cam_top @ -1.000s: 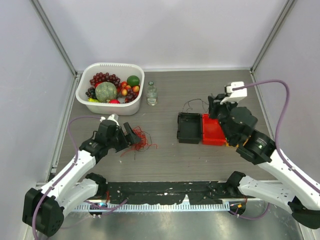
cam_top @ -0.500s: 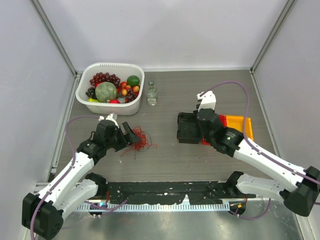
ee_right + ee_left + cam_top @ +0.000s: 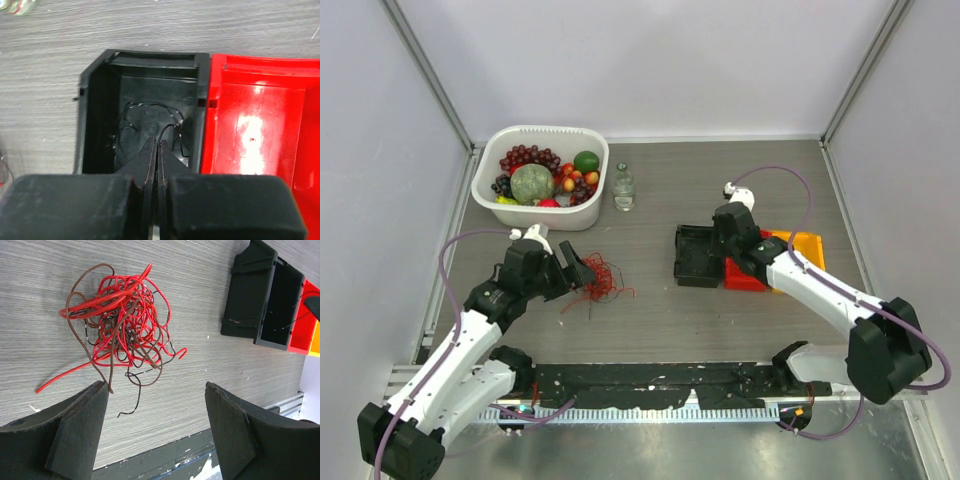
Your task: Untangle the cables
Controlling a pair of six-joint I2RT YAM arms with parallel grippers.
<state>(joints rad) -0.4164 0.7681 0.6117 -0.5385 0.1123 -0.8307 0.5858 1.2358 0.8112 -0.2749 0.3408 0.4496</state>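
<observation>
I need to move my right gripper down and to the left in the top view and let go of the cable.
The cables (image 3: 601, 280) are a clump of thin red and brown-black wires lying on the table left of centre. In the left wrist view the cables (image 3: 120, 325) lie just ahead of my fingers. My left gripper (image 3: 576, 271) is open and empty just left of the clump; in its own view the left gripper (image 3: 156, 387) has one brown end by its left finger (image 3: 80, 425). My right gripper (image 3: 157, 146) is shut on a thin black cable (image 3: 169, 127) that curls into the black bin (image 3: 145, 85). In the top view the right gripper (image 3: 718, 248) is over that bin (image 3: 695, 255).
A red bin (image 3: 745, 272) and an orange bin (image 3: 802, 245) sit to the right of the black one. A white tub (image 3: 542, 131) of fruit stands at the back left, with a small clear bottle (image 3: 623, 187) beside it. A black rail (image 3: 650, 385) runs along the front edge.
My right arm has come down and lowered its shut gripper towards the black bin, uncovering the orange bin. My left gripper has barely moved.
</observation>
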